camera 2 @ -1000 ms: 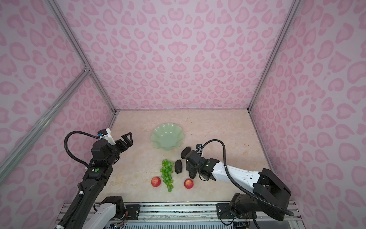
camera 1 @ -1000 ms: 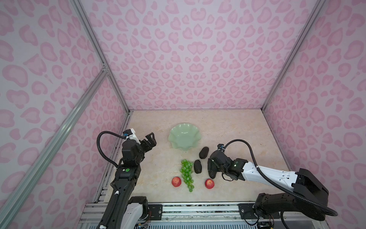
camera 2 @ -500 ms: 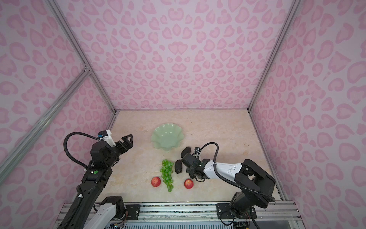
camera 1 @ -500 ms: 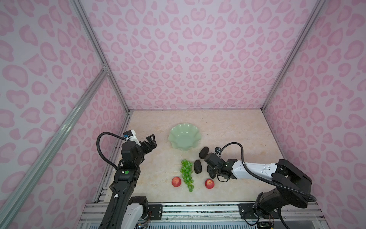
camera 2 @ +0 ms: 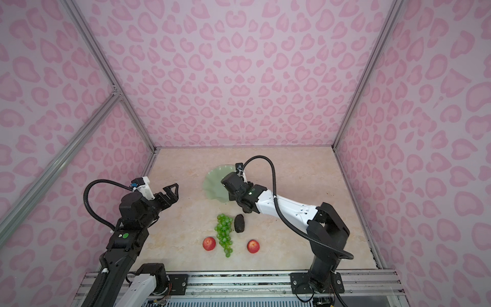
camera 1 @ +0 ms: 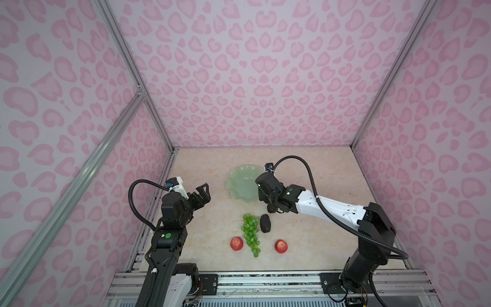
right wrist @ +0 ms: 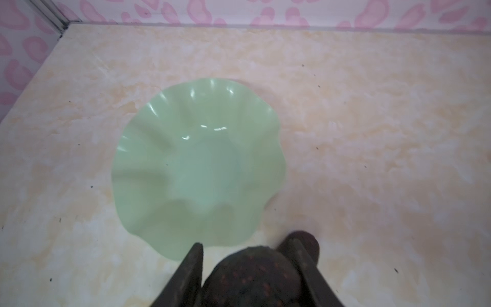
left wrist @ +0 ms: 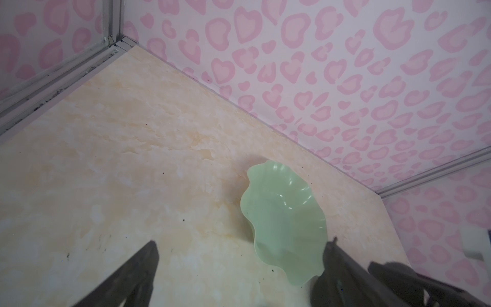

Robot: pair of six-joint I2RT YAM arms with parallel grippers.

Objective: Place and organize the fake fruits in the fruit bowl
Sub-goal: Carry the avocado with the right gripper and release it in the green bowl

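My right gripper moves outward past the bowl's near rim next, then down to the bowl's bottom to release the dark bumpy fruit, since that spot is empty.
The pale green fruit bowl [camera 1: 240, 183] [camera 2: 214, 183] [right wrist: 199, 159] [left wrist: 284, 218] stands empty mid-table. My right gripper [camera 1: 273, 207] [camera 2: 245, 208] [right wrist: 244, 248] hovers at the bowl's near right rim, shut on a dark bumpy fruit [right wrist: 255, 276]. A second dark rounded fruit [right wrist: 309, 239] shows just beyond one finger. Another dark fruit [camera 1: 265, 223] [camera 2: 240, 223] lies on the table beside the green grapes [camera 1: 250, 232] [camera 2: 224, 232]. Two red fruits [camera 1: 236, 243] [camera 1: 281, 246] flank the grapes' tip. My left gripper [camera 1: 203, 194] [camera 2: 171, 192] [left wrist: 240, 248] hangs open and empty, left of the bowl.
Pink patterned walls close in the marble table [camera 1: 318, 186] on three sides, with metal rails along the left edge and the front [camera 1: 265, 279]. The right arm's white forearm [camera 1: 332, 207] stretches over the table's right half.
My right gripper has closed on a dark fruit and moved away from the front, up to the bowl's rim. The left arm has moved slightly toward the front.
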